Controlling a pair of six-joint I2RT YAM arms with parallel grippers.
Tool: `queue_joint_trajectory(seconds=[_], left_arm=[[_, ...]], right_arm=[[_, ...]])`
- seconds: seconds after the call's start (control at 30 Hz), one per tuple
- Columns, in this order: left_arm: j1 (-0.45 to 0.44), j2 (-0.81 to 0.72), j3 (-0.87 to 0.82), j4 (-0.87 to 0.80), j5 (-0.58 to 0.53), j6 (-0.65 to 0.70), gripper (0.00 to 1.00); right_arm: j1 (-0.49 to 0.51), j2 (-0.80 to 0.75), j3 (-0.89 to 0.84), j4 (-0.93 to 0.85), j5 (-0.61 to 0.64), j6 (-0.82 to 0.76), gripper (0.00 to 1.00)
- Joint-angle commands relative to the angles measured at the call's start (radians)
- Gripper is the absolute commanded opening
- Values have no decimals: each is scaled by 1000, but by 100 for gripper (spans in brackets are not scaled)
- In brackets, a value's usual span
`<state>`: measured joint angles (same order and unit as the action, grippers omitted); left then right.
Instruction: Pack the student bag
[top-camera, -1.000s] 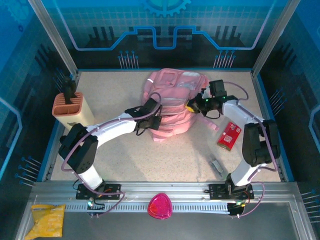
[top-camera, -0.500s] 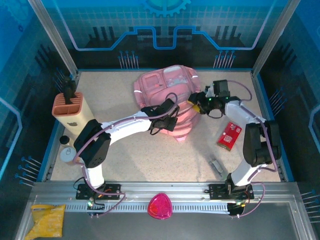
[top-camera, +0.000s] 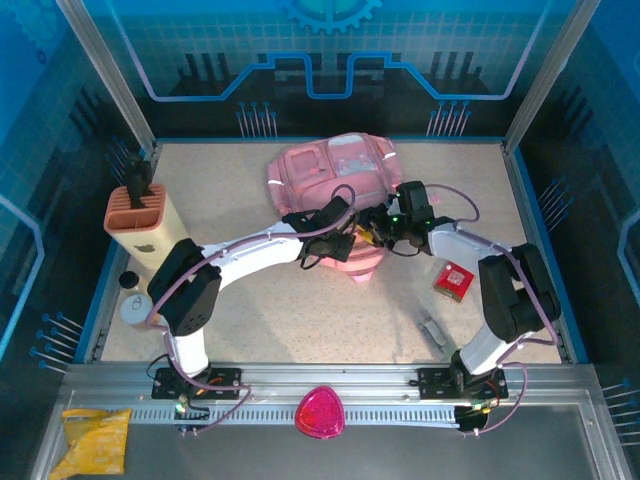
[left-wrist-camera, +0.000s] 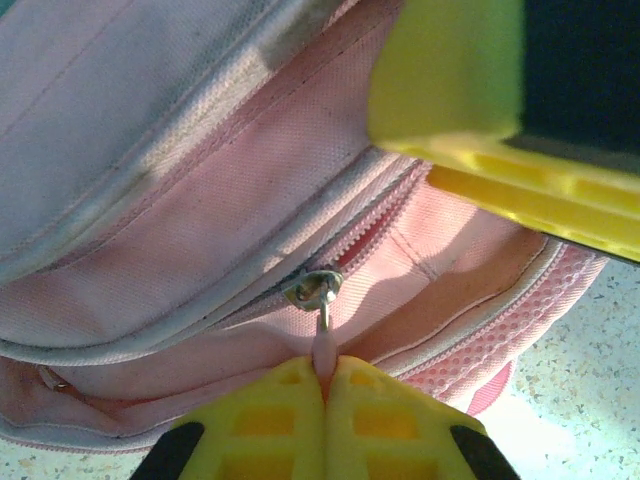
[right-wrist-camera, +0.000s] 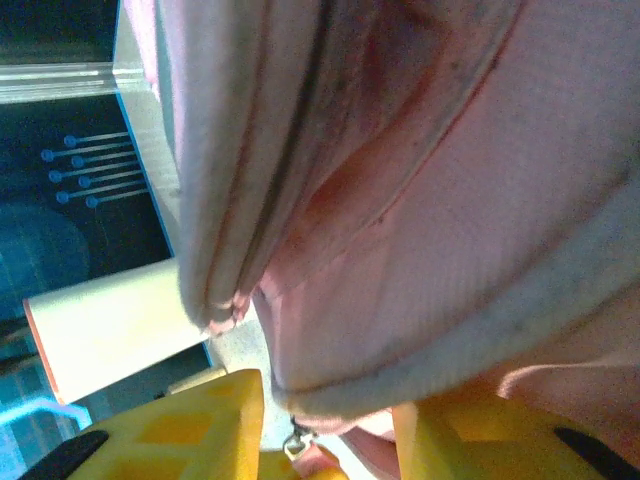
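Observation:
The left gripper moves along the zipper's closed part (left-wrist-camera: 243, 314) toward the pen holder next and releases the zipper pull (left-wrist-camera: 325, 348), as the zipper gapes only on my right gripper's side.
The student bag (top-camera: 330, 180), a big soft pink backpack, stands at the back middle of the table. At the bag's near edge, my left gripper (top-camera: 341, 232) is shut on the pink zipper pull (left-wrist-camera: 325, 348). The pull hangs from a metal slider (left-wrist-camera: 314, 290) on a part-open zipper. My right gripper (top-camera: 374, 228) is just to the right of the left one, at the same edge. Its yellow fingers (right-wrist-camera: 185, 430) stand apart. The bag's pale rim (right-wrist-camera: 420, 385) lies between them, with a gap beside the left finger. One right finger (left-wrist-camera: 455, 75) looms in the left wrist view.
A beige pen holder (top-camera: 145, 218) stands at the left, with a small bottle (top-camera: 130, 305) in front of it. A red packet (top-camera: 457, 278) and a small grey piece (top-camera: 433, 330) lie at the right. A magenta triangle (top-camera: 320, 412) and a yellow packet (top-camera: 95, 440) sit on the near rail.
The bag has turned a little, its far end shifting left. My left gripper followed the zipper rightward. My right gripper moved from the bag's right side down and left to its near edge, and its jaws parted.

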<state>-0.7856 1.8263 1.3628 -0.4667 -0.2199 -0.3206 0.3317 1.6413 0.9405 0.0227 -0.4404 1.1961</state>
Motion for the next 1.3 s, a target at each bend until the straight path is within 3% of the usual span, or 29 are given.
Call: queue_joint_trajectory(seconds=[0.0,0.2,0.5,0.77,1.17,1.27], left_arm=[[-1,9,40,-15,-1,20,0],[1,9,30,-82,-87,47,0],[45,-31,-79,-184,-237,46,0],[160,-26,-124,-127,-242,26,0],[327,44,-74,102,-208,-14,0],[375,63,-54,153,-154,-30,0]], right_arm=[[22,42,45,65,42,34,27],[9,-5,44,-10,69,-17,0],[-79,-94,68,-179,-8,-140,0],[-157,-123,59,-188,-93,-167,0],[-125,-91,23,-165,-129,-197,0],[-112,-80,17,-152,-145,-193,0]])
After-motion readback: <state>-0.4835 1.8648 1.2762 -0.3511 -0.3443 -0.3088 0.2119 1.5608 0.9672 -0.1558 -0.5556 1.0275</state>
